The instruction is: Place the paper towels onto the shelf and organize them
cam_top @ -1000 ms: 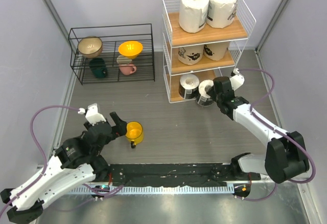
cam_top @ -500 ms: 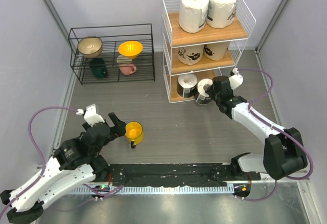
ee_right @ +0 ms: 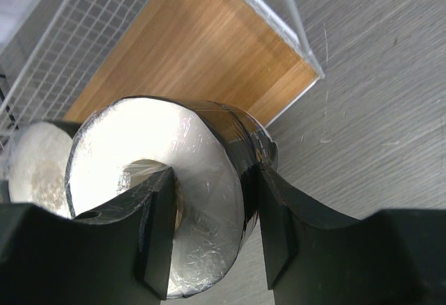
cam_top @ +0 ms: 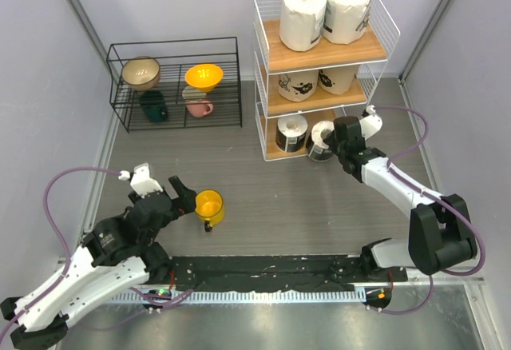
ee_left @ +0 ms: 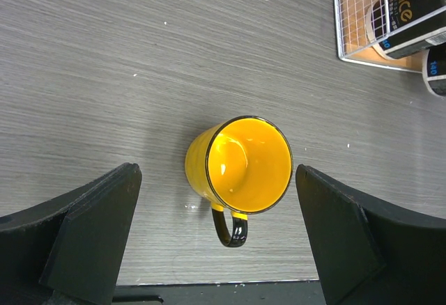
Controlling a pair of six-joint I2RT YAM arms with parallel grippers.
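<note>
My right gripper is going to move outward next, over the bare wood of the bottom board, and release the roll there, because that board still has bare wood (cam_top: 319,117) (ee_right: 202,51) beside its dark-wrapped roll.
The white wire shelf (cam_top: 259,86) holds two white paper towel rolls (cam_top: 303,16) on the top board, two beige printed rolls (cam_top: 297,85) on the middle board and one dark-wrapped roll (cam_top: 292,133) on the bottom board. My right gripper (cam_top: 329,144) is shut on another dark-wrapped roll (cam_top: 320,140), one finger in its core, at the front edge of the bottom board (ee_right: 188,47). The right wrist view shows this roll (ee_right: 202,180) between my fingers. My left gripper (cam_top: 185,198) is open and empty beside the yellow cup (cam_top: 210,205).
A low black wire rack (cam_top: 116,86) with bowls and cups stands at the back left. The yellow cup (ee_left: 240,166) lies between my left fingers in the left wrist view. Grey walls close in both sides.
My right gripper has carried the dark-wrapped roll a little to the back, toward the shelf's bottom tier. The left arm has barely moved.
</note>
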